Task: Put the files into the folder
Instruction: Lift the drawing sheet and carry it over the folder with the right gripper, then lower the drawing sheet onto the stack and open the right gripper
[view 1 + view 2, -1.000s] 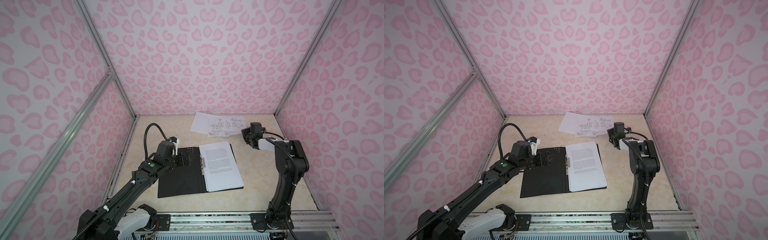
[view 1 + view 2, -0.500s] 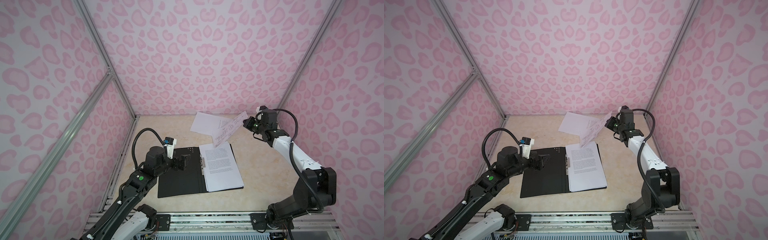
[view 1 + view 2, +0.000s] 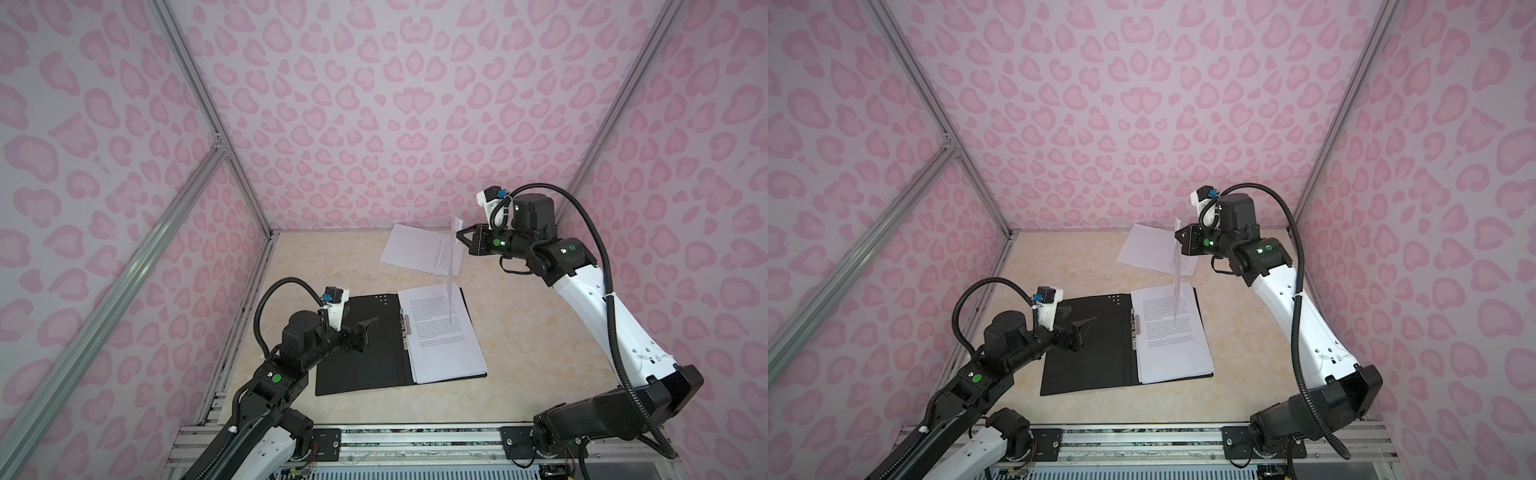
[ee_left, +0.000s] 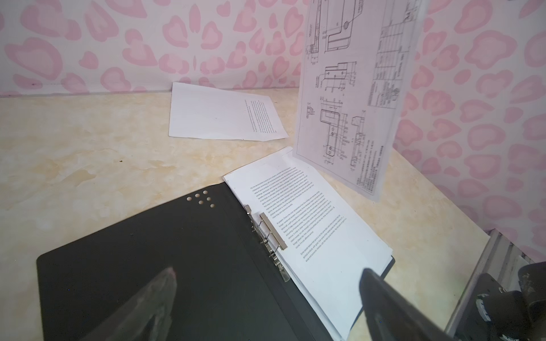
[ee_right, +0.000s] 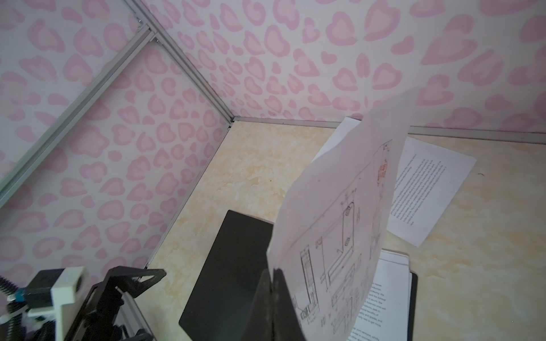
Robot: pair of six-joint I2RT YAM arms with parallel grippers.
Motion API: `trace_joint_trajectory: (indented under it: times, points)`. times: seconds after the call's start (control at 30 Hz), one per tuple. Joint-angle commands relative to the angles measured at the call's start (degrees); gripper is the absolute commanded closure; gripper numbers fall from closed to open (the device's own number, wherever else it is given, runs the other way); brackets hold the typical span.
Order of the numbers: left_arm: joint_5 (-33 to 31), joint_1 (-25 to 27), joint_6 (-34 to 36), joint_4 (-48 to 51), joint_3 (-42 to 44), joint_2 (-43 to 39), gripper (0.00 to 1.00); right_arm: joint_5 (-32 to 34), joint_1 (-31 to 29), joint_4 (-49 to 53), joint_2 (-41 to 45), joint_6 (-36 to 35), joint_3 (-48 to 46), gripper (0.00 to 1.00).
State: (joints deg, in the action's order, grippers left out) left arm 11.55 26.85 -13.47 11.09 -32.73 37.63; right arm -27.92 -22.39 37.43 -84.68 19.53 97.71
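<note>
The file hangs upright over the folder, so it goes down to the stack's far corner away from the clip (image 3: 404, 324) next. My right gripper then lets go of the file's top edge.
The folder (image 3: 357, 353) lies open on the table, black inside up, with its metal clip (image 3: 404, 324) on the spine. A stack of files (image 3: 444, 336) rests on its right half. My right gripper (image 3: 459, 235) is shut on the top edge of a file with a line drawing (image 3: 452, 270). This sheet hangs upright over the folder's far right corner, shown in the left wrist view (image 4: 348, 103) and the right wrist view (image 5: 348, 206). One more file (image 3: 415, 247) lies flat by the back wall. My left gripper (image 3: 368, 332) hovers open over the folder's left half, holding nothing.
Pink patterned walls close in the left, back and right sides. A metal rail (image 3: 415, 434) carrying both arm bases runs along the front edge. Bare beige tabletop (image 3: 540, 332) shows to the right of the folder.
My right gripper has risen from the back pile with the drawing sheet, which now hangs upright. My left arm has drawn back from the folder's far left corner.
</note>
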Motion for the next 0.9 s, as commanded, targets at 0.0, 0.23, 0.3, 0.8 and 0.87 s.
trace_joint_trajectory:
  times: [0.0,0.23,0.3,0.8,0.87]
  points:
    - [-0.1,0.0,0.8,-0.6,-0.2,-0.8,0.02,-3.7,-2.2,10.3,-1.9,-0.8,4.4,1.0]
    - [0.0,0.0,0.9,-0.2,0.4,-2.9,0.02,-18.8,-2.7,4.3,4.3,2.9,-3.8,1.0]
    - [0.1,0.0,0.8,-0.2,0.4,-3.0,0.02,-20.4,-2.7,3.0,6.5,4.5,-5.3,1.0]
    - [0.1,0.0,0.8,0.2,0.3,-2.9,0.02,-14.0,13.1,12.3,0.9,-17.1,-19.5,1.0]
    - [0.0,0.0,0.8,0.1,0.4,-2.8,0.02,-11.6,13.0,10.4,-2.3,-20.3,-21.4,1.0]
